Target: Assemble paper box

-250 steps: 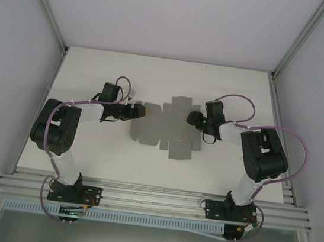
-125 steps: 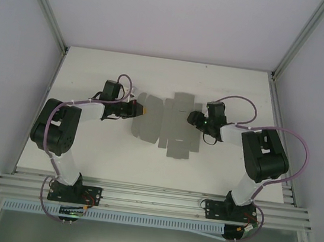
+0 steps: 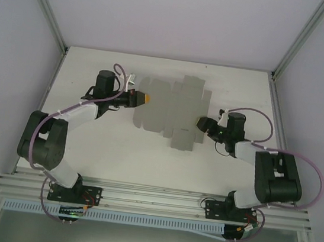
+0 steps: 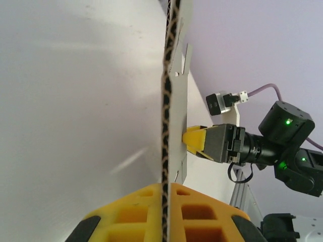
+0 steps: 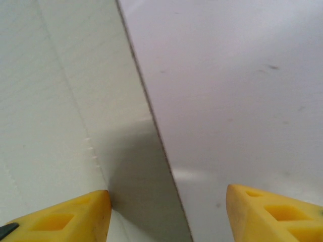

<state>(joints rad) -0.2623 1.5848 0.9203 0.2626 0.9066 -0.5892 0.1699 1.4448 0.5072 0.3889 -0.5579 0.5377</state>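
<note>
My left gripper lifts the sheet's clamped edge point(image 3: 139, 87) point(image 4: 165, 190) farther up above the table next, then opens to release it, since that edge sits between the gripper's yellow fingers.
The paper box point(image 3: 169, 113) is a flat grey die-cut sheet with flaps, spread over the middle of the white table. My left gripper point(image 3: 146, 99) is shut on the sheet's left edge. In the left wrist view the sheet point(image 4: 177, 116) runs edge-on between the yellow fingers point(image 4: 136, 212) of that gripper point(image 4: 168, 204). My right gripper point(image 3: 200, 124) stands open at the sheet's right edge and shows across the sheet as the right gripper point(image 4: 194, 142). In the right wrist view the right gripper point(image 5: 166, 217) straddles the sheet's point(image 5: 55, 75) edge without clamping it.
White table point(image 3: 87, 147) inside an enclosure with pale walls and corner posts point(image 3: 45, 7). Aluminium rails point(image 3: 151, 200) run along the near edge by the arm bases. Bare surface lies in front of and behind the sheet.
My left gripper has shut on the sheet's left edge and carried it toward the far side. The right arm has swung out to the right, its gripper still open at the sheet's right edge.
</note>
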